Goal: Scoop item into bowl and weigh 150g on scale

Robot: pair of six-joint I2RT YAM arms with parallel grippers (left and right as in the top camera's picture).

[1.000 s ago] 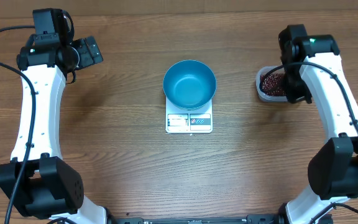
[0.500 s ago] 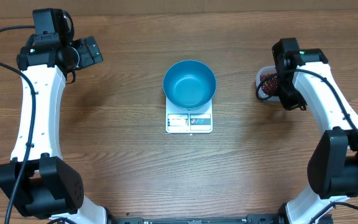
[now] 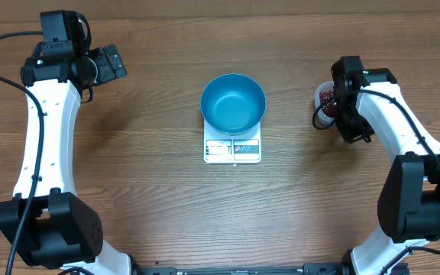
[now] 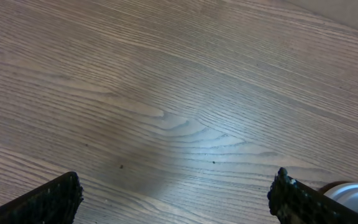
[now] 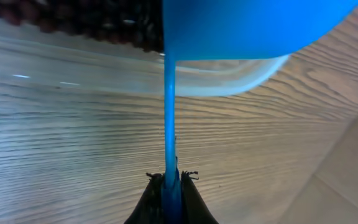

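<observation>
The right gripper turns beside the tub's near rim next, then lowers the blue scoop's cup onto the beans, because the cup hangs over the tub's right end.
The bright blue bowl stands on the white scale at mid-table, and I see no beans in it. The dark red-brown beans lie in a clear tub to the right, mostly covered by my right arm. In the right wrist view my right gripper is shut on the thin handle of a blue scoop, whose cup hangs over the tub rim beside the beans. My left gripper is open at the far left over bare wood, its fingertips wide apart.
Bare wooden tabletop surrounds the scale on all sides. A white rounded object shows at the bottom right corner of the left wrist view. The far table edge runs along the top of the overhead view.
My right arm has shifted left and toward the front over the tub, covering more of the beans. The left arm, bowl and scale have not moved.
</observation>
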